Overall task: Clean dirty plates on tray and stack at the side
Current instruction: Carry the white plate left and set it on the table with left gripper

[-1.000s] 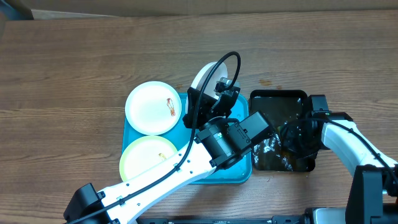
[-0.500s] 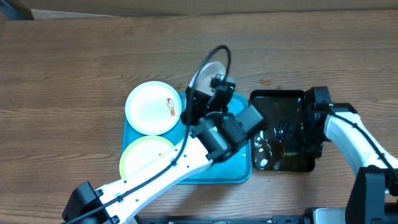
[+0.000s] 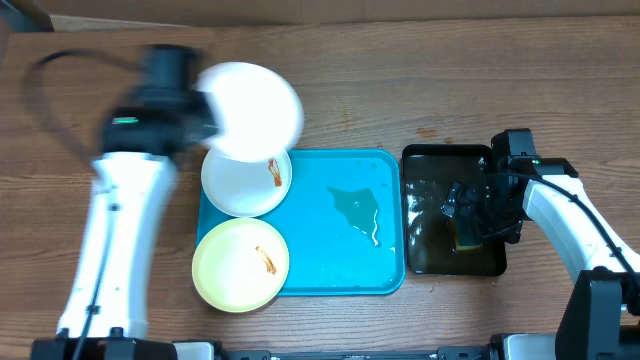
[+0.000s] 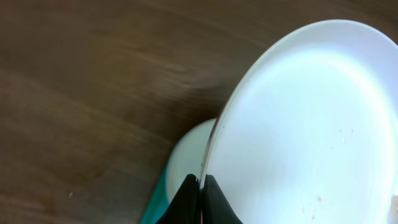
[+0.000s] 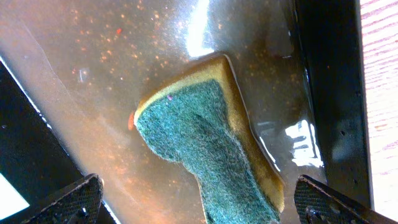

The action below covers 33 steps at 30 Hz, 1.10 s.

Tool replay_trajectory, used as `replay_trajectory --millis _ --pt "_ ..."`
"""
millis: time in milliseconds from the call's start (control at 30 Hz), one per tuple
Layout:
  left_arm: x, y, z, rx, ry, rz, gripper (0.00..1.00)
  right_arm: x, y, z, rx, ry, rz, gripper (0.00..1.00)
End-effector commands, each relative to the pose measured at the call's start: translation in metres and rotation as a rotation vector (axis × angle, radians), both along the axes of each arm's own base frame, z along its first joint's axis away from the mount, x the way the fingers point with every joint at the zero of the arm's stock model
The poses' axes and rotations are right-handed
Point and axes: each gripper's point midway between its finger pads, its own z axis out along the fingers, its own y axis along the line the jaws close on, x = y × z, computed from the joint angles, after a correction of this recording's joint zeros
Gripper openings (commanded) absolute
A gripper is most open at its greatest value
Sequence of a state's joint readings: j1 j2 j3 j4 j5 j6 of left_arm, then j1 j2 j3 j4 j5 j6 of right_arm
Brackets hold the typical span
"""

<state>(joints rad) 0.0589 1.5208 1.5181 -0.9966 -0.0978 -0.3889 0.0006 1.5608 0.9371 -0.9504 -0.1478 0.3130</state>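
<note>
My left gripper carries the white plate back, to the left in the overhead view, and down onto the wood beside the turquoise tray [image 3: 320, 265] next, since that wood lies bare.
My left gripper [image 3: 210, 118] is shut on the rim of a white plate [image 3: 255, 108], which hangs blurred above the table at the far-left corner of the turquoise tray [image 3: 320, 265]. In the left wrist view the jaws [image 4: 201, 186] pinch that plate [image 4: 298, 124] edge-on, and its face shows only faint reddish specks. On the tray lie a white plate [image 3: 240, 178] and a pale yellow plate [image 3: 238, 265], each with a red-orange smear. My right gripper [image 3: 472, 212] stands open over the black tray [image 3: 445, 152], its jaws [image 5: 202, 208] wide on either side of a green-and-yellow sponge [image 5: 199, 137].
A puddle of water [image 3: 358, 208] lies on the right half of the turquoise tray. The black tray holds brownish water [image 5: 124, 74] around the sponge. Bare wooden table [image 3: 450, 80] stretches behind and to the left of both trays.
The left arm has swung from over the tray to the far left, carrying the white plate. The right gripper has opened and let go of the sponge in the black tray.
</note>
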Motion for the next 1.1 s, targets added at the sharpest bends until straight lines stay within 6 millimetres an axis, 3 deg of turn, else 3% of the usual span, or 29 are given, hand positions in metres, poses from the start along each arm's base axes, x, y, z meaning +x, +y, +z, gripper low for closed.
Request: replay_trajectory --millis 0,67,233,400,600,900,1000,1033,1067 --pt "-0.009 0.034 -0.001 -0.202 -0.013 0.059 0.04 0.003 0.0 -0.002 -0.016 -0.016 0.013 1.0" --pt "-0.018 0.074 -0.013 -0.219 0.009 0.169 0.04 0.003 0.004 -0.007 -0.016 -0.028 0.029 1.0" --pt "-0.032 0.121 -0.036 -0.23 0.055 0.289 0.05 0.0 0.016 -0.018 -0.019 -0.038 0.058 0.96" --pt "-0.039 0.127 -0.071 -0.225 0.188 0.273 0.07 -0.001 0.015 -0.027 -0.062 -0.056 0.051 0.98" --pt "-0.054 0.155 -0.119 -0.142 0.362 0.373 0.06 -0.001 0.015 -0.028 -0.061 -0.058 0.045 0.99" --pt "-0.055 0.186 -0.149 -0.087 0.404 0.437 0.09 -0.002 0.015 -0.029 -0.062 -0.052 0.045 1.0" --pt "-0.049 0.189 -0.156 -0.085 0.394 0.436 0.13 -0.002 0.015 -0.029 -0.062 -0.052 0.045 1.0" --pt "-0.048 0.189 -0.158 -0.085 0.396 0.436 0.17 -0.002 0.015 -0.029 -0.062 -0.053 0.045 1.0" --pt "-0.048 0.19 -0.159 -0.086 0.398 0.436 0.29 -0.002 0.015 -0.029 -0.062 -0.053 0.045 1.0"
